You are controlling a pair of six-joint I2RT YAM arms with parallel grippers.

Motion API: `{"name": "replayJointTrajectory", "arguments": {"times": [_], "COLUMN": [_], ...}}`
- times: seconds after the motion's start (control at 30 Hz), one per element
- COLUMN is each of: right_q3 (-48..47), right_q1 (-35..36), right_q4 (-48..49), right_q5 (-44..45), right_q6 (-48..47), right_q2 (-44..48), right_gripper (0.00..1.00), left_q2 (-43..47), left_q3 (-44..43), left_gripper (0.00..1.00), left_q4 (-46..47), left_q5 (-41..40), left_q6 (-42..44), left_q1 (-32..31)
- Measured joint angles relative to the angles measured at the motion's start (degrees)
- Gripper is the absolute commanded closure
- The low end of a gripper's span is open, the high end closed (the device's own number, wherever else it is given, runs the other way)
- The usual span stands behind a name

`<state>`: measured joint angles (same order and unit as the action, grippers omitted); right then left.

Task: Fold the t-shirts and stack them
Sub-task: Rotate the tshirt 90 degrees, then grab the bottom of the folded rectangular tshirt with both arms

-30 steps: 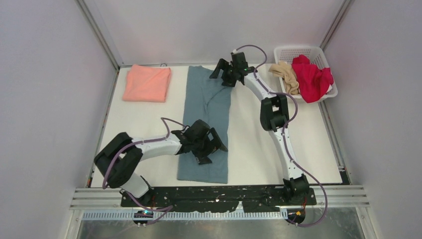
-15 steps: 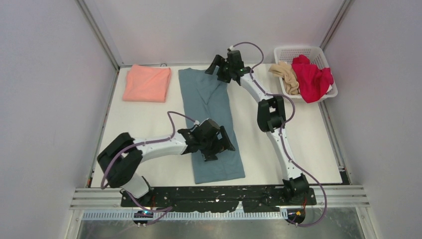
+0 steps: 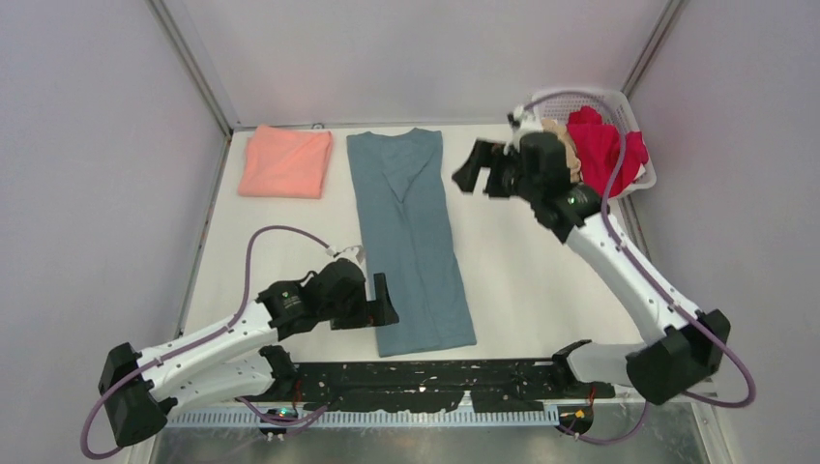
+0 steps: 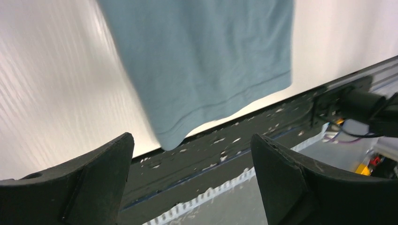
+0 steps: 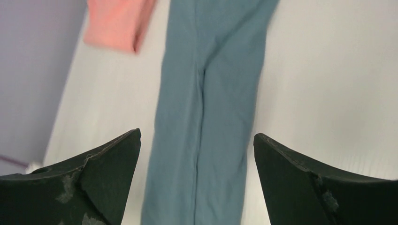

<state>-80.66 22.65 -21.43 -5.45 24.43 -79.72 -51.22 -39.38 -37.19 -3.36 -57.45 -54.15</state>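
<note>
The left gripper lowers back onto the slate-blue t-shirt's near corner (image 3: 384, 351) (image 4: 170, 142) next, as that corner lies below and back from it, framed between the open fingers.
The slate-blue t-shirt (image 3: 411, 242) lies folded into a long strip down the middle of the table; it shows in the left wrist view (image 4: 202, 61) and the right wrist view (image 5: 209, 117). The salmon-pink t-shirt (image 3: 286, 161) lies folded at the far left, also in the right wrist view (image 5: 117, 23). The red t-shirt (image 3: 607, 150) and beige t-shirt (image 3: 561, 145) sit in the basket. My left gripper (image 3: 384, 302) is open and empty, just left of the strip's near end. My right gripper (image 3: 472, 171) is open and empty, raised right of the strip's far end.
The white lattice basket (image 3: 642, 121) stands at the far right corner. The black mounting rail (image 3: 435, 377) runs along the table's near edge; it also shows in the left wrist view (image 4: 263, 140). Grey walls close in both sides.
Both grippers drew away from the blue shirt: the left back toward the near left, the right up and to the right. The shirt lies flat as a strip.
</note>
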Motion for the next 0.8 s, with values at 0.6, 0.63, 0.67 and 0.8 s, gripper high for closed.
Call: {"name": "replayJointTrajectory", "arguments": {"times": [0.6,0.63,0.67,0.8], "right_q3": [52.15,52.85,53.55,56.24], "right_q1": [19.74,20.15,20.57,21.77], "right_q4": [-14.32,-13.68,-12.83,-8.37], "right_q5": [-4.44,-4.59,-4.7,-4.96], "right_q6": [11.8,12.39,13.03,15.13], "right_q2": [27.61,27.54,27.39,24.87], "right_gripper": [0.21,0.22,0.25,0.34], "left_q2": [-10.1,-10.84,-11.39,-12.81], "left_q3": [15.52,15.5,15.52,15.67], "left_gripper": [0.62,0.68,0.75,0.95], "left_q4": [14.75,15.45,15.93,16.44], "left_q5": [13.86,14.14,14.23,13.49], "left_q6": [-6.84,-7.19,-7.54,-8.52], "left_q1": [-0.35,-0.52,-0.61,-0.66]}}
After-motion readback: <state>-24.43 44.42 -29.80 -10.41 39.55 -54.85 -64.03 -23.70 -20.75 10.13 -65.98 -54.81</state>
